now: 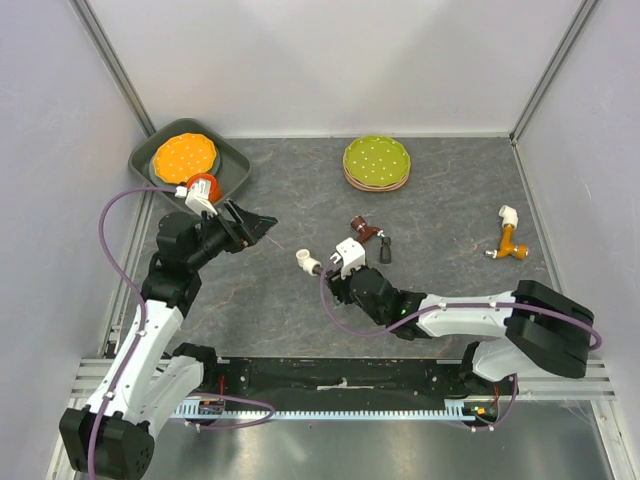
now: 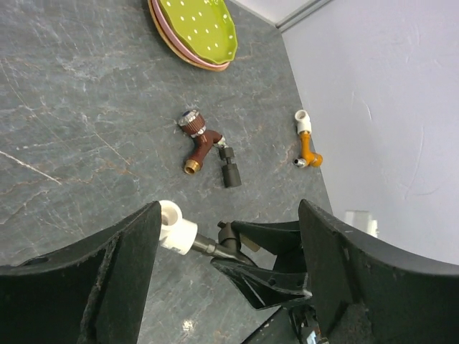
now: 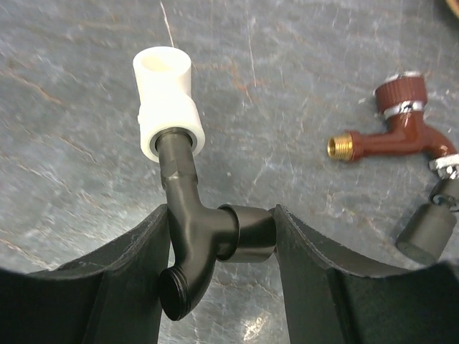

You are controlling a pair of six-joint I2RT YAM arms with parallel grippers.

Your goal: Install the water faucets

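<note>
The tap in my right gripper comes down onto bare tabletop beneath (image 3: 224,195) next for release, since the white elbow already sits on the tap's threaded end.
My right gripper (image 3: 221,215) is shut on the dark grey bent tap (image 3: 204,233), pinching its side barrel between both fingers. A white elbow fitting (image 3: 166,100) sits on the tap's threaded end, and the pair is held above the tabletop (image 1: 308,262). My left gripper (image 1: 262,224) stands open to the left of it with nothing between its fingers. In the left wrist view the white elbow (image 2: 176,228) shows just past the left finger (image 2: 107,272). A reddish-brown tap (image 1: 364,230) and a short dark grey piece (image 1: 385,249) lie on the table behind my right gripper (image 1: 328,268).
An orange tap with a white elbow (image 1: 510,237) lies at the right. Stacked green dotted plates (image 1: 376,162) stand at the back centre. A dark tray (image 1: 235,165) at the back left holds an orange dotted plate (image 1: 184,155) and an orange cup (image 1: 202,187). Walls enclose the table.
</note>
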